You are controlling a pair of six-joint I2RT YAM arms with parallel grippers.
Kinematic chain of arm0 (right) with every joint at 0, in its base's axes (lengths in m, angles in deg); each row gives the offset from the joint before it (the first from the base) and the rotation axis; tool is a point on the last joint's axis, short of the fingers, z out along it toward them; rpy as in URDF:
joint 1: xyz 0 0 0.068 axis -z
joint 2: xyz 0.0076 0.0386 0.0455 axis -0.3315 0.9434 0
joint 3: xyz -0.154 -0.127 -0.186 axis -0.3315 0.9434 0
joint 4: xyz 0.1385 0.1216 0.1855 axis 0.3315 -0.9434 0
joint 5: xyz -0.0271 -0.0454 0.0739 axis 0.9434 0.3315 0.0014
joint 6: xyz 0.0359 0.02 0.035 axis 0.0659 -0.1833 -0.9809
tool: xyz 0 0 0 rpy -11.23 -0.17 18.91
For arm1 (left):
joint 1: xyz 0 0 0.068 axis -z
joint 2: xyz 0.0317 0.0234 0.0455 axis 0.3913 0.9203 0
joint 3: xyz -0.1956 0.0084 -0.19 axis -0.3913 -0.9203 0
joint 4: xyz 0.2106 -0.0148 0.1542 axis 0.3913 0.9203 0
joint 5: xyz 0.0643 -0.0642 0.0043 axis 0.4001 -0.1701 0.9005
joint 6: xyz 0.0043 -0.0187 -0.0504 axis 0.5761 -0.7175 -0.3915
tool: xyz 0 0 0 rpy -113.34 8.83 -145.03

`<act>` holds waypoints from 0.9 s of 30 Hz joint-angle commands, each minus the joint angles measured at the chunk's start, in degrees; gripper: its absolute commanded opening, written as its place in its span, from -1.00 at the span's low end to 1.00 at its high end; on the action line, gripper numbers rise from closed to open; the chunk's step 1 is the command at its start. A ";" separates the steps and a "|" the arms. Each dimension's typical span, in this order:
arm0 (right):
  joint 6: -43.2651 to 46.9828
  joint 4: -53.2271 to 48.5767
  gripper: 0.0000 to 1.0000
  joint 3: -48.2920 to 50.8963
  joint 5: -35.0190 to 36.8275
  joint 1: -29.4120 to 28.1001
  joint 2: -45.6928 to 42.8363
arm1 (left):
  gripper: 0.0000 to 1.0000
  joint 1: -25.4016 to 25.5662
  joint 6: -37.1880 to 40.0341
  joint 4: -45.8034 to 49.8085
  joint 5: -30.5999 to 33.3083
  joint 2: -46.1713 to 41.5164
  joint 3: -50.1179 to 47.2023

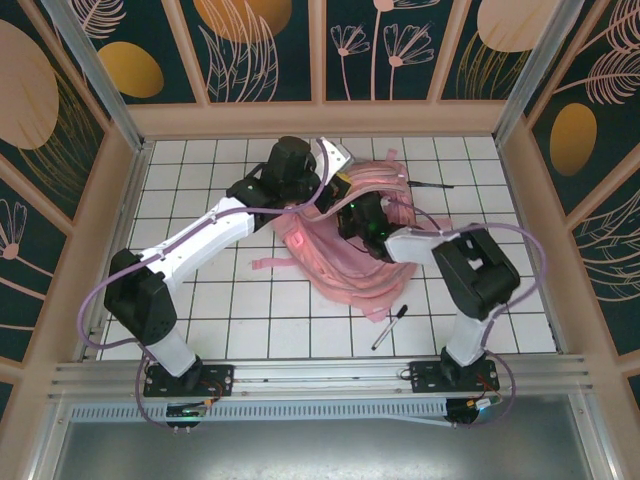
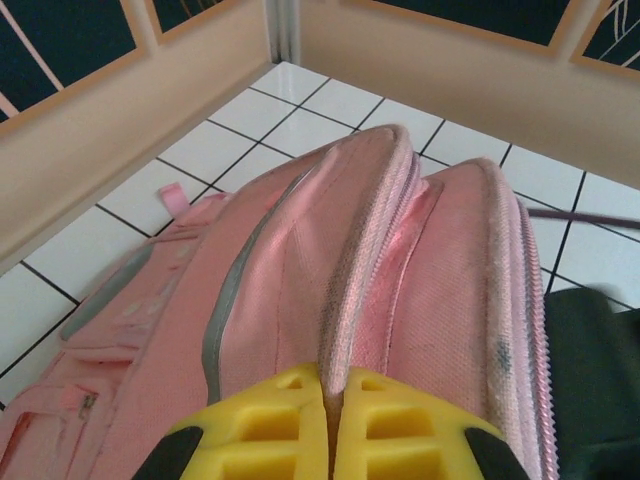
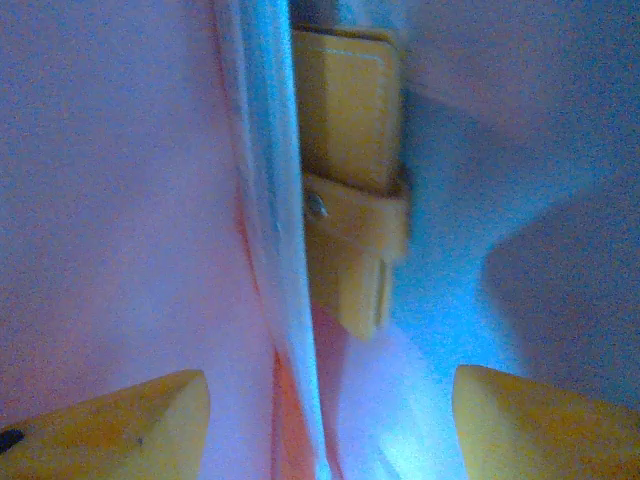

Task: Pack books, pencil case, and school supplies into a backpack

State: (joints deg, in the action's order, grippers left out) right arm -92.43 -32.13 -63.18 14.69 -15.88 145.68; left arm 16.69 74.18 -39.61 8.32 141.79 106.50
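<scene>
The backpack's raised zipper edge [image 1: 351,194] [image 2: 337,358] is pinched directly between the left gripper's fingers, so next the left gripper will lower that edge a little, and only then spread its yellow fingers and release it.
The pink backpack [image 1: 325,262] lies in the middle of the tiled table, its top toward the front. My left gripper [image 1: 320,195] is shut on the backpack's raised zipper edge [image 2: 340,340], the yellow fingers [image 2: 270,420] pinching the fabric. My right gripper [image 1: 358,215] reaches into the opening and stands open [image 3: 330,430] inside. Ahead of it in the backpack lies a small orange-brown item [image 3: 350,190] with a snap, beside a thin pale edge [image 3: 265,220]. One pen [image 1: 390,327] lies on the table near the front. A slim black pen [image 1: 432,184] lies right of the backpack. The books and pencil case are hidden.
Wooden walls [image 1: 110,230] enclose the tiled table on three sides. A pink strap [image 1: 268,264] trails left of the backpack. The right arm's dark body [image 2: 595,385] sits close beside the backpack's opening. Open tiles lie at the front left [image 1: 250,320].
</scene>
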 commanded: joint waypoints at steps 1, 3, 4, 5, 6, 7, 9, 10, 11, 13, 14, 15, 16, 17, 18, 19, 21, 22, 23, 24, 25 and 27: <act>4.05 -11.77 0.32 3.83 -7.05 0.11 -7.67 | -1.00 -0.54 -0.47 -7.02 -0.59 -2.64 -0.94; 8.96 -15.81 0.36 6.99 -10.69 0.60 -11.79 | -1.00 -0.77 0.53 -6.80 -1.08 -2.95 -1.84; 12.19 -17.80 0.39 8.77 -12.70 1.25 -14.16 | -1.00 -0.77 0.95 -6.61 -1.59 -2.90 -2.18; 16.16 -20.17 0.44 10.37 -13.80 2.04 -16.90 | -1.00 -0.75 1.47 -6.36 -2.89 -2.95 -2.47; 20.46 -22.17 0.49 11.41 -14.08 2.62 -19.23 | -1.00 -0.70 1.91 -6.31 -4.54 -2.88 -2.80; 25.07 -26.07 0.54 11.94 -13.64 3.24 -22.20 | -1.00 -0.70 2.24 -6.40 -6.50 -2.80 -3.30; 31.46 -35.92 0.60 11.76 -9.43 3.55 -28.09 | -1.00 -0.70 2.51 -6.86 -8.50 -2.91 -4.72; 34.66 -41.09 0.62 11.48 -5.39 3.40 -31.61 | -1.00 -0.70 2.94 -7.00 -8.81 -3.01 -5.55; 37.25 -46.12 0.64 11.45 -0.77 3.03 -35.27 | -0.99 -0.75 3.53 -6.93 -8.95 -3.19 -6.26; 41.96 -53.89 0.83 11.63 7.42 2.88 -42.08 | -0.83 -0.75 7.11 -5.78 -11.43 -3.69 -6.73; 45.24 -57.12 0.98 11.78 10.91 3.10 -45.47 | -0.77 -0.70 10.71 -4.11 -13.58 -4.43 -6.60; 47.65 -59.48 0.99 11.72 13.07 3.50 -48.17 | -0.70 -0.71 14.00 -3.15 -15.68 -5.59 -6.80; 50.37 -61.29 0.99 11.46 14.35 3.58 -51.14 | -0.55 -0.70 16.11 -3.93 -16.20 -7.43 -8.35; 52.56 -62.66 0.99 10.72 13.71 4.36 -53.45 | -0.39 -0.78 15.95 -6.84 -13.77 -9.60 -10.52; 54.39 -63.03 0.99 9.89 11.71 5.69 -55.50 | -0.21 -1.05 14.99 -9.55 -10.70 -11.09 -12.28; 56.83 -60.65 0.99 9.89 8.07 6.58 -57.85 | -0.03 -1.63 13.84 -11.51 -7.84 -12.27 -13.50; 63.41 -52.97 0.99 10.39 -7.25 10.61 -60.58 | 0.16 -3.24 12.19 -10.60 -5.51 -11.47 -12.22; 64.76 -51.20 0.99 9.86 -14.40 12.76 -59.81 | 0.22 -4.17 10.99 -8.55 -5.00 -9.84 -10.20; 66.16 -50.76 0.99 8.59 -19.59 14.20 -57.66 | 0.24 -5.14 9.30 -6.68 -4.87 -7.90 -7.78; 67.02 -51.10 0.97 7.33 -21.30 14.58 -55.33 | 0.25 -5.75 6.57 -6.23 -3.50 -6.49 -5.99; 67.25 -51.95 0.97 5.48 -21.40 14.60 -52.29 | 0.26 -6.46 3.43 -6.54 -1.74 -4.75 -4.42; 67.05 -52.30 0.91 2.80 -21.96 14.62 -47.60 | 0.29 -7.58 -0.10 -7.65 0.53 -1.59 -2.34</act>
State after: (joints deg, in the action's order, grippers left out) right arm -30.55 -85.64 -57.23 1.30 -1.65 92.72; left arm 10.62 80.61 -46.49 4.48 135.91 101.67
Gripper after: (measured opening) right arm 0.965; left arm 0.638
